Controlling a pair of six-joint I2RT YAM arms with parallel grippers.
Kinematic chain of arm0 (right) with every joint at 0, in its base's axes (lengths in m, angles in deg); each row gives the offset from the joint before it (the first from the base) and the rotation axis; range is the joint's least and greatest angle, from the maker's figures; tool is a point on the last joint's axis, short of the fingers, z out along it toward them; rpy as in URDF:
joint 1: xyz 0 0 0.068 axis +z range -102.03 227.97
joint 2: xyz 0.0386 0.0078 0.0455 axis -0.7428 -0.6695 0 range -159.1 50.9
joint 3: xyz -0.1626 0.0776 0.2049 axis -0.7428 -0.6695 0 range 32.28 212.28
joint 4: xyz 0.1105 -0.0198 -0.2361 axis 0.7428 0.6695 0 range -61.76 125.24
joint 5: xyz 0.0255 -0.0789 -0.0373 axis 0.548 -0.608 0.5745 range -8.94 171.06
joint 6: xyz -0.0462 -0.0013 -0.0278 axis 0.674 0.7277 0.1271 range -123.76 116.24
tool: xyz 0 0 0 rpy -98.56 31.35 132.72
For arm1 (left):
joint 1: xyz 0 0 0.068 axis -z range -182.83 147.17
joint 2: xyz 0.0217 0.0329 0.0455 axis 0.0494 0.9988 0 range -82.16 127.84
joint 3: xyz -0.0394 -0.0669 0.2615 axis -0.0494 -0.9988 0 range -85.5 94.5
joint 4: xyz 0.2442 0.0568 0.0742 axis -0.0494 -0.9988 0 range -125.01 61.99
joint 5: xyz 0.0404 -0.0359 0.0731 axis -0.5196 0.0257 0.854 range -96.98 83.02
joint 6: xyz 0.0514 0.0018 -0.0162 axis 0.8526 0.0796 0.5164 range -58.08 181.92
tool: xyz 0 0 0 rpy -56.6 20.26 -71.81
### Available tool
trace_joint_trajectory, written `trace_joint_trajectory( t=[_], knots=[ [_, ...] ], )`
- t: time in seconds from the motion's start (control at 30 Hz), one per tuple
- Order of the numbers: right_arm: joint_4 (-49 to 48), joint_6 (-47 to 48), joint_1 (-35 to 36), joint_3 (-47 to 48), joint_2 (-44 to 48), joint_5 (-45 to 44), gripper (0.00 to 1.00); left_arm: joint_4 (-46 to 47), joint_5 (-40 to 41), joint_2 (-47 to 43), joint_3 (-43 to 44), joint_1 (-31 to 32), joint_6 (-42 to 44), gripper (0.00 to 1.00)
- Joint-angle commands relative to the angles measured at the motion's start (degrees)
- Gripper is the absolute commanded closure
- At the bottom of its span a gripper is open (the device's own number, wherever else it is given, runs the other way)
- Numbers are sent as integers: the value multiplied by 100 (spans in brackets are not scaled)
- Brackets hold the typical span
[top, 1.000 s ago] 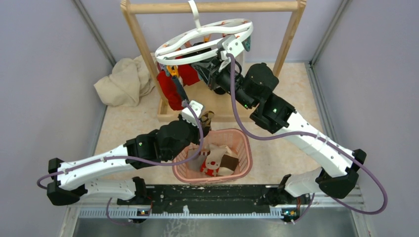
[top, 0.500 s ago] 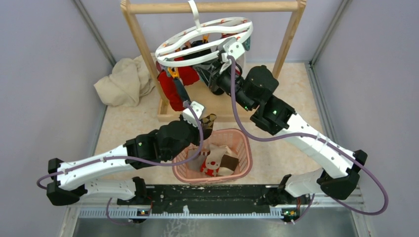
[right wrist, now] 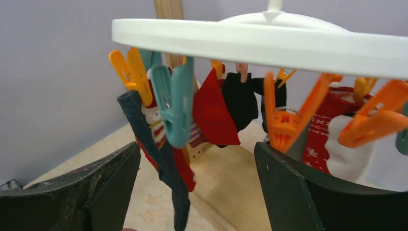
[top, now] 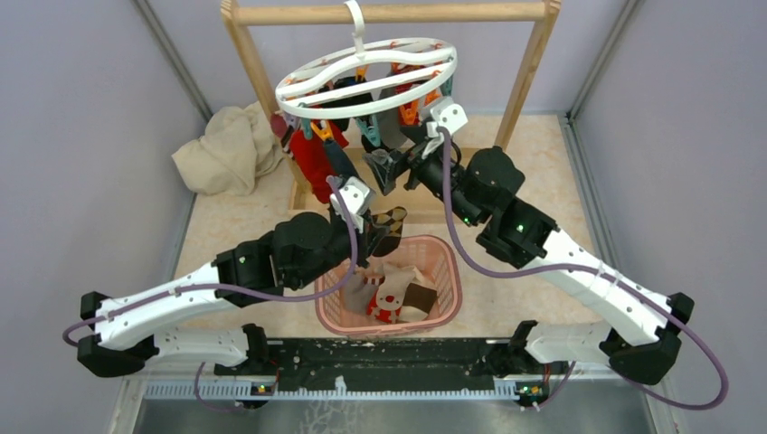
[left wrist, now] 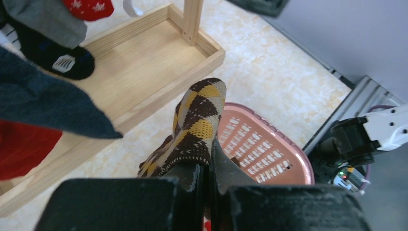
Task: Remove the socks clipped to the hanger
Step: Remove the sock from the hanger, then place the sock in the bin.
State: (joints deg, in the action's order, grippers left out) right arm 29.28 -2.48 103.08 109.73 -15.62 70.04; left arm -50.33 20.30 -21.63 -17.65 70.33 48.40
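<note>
My left gripper is above the pink basket (left wrist: 260,147), which sits nearer my base. It will next move back and down into the basket to release the checked sock (left wrist: 197,125).
The white ring hanger (top: 362,77) hangs from the wooden rail, with orange and teal clips under its rim (right wrist: 250,43). Several socks stay clipped to it: a red one (top: 312,163), a dark navy one (right wrist: 163,159), another red one (right wrist: 214,110) and a black one (right wrist: 240,98). My right gripper (top: 389,167) is just below the ring's near side, open (right wrist: 196,159), with nothing between its fingers. My left gripper (top: 384,226) is shut on a brown and mustard checked sock (left wrist: 197,125), which it holds over the far rim of the pink basket.
The pink slotted basket (top: 448,271) sits near the arms' bases with several socks in it. The wooden rail frame (top: 389,13) stands on a shallow wooden tray (left wrist: 130,72). A beige cloth (top: 226,149) lies bunched at the back left.
My right gripper has opened and dropped back from the ring, which has swung up and levelled out. The left arm has shifted slightly, still gripping the checked sock.
</note>
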Motion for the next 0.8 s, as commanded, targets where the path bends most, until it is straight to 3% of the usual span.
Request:
trace_joint_trajectory(
  t=[0.0,0.43,0.77],
  knots=[
    [-114,-208,37,-249,613,-409,11,70,-452,-181,343,22,-99,100],
    [557,-334,26,-962,1872,-1393,10,99,-1770,-212,650,22,-505,100],
    [838,-460,26,-1190,2206,-1602,9,409,-1961,159,98,22,-702,100]
  ],
)
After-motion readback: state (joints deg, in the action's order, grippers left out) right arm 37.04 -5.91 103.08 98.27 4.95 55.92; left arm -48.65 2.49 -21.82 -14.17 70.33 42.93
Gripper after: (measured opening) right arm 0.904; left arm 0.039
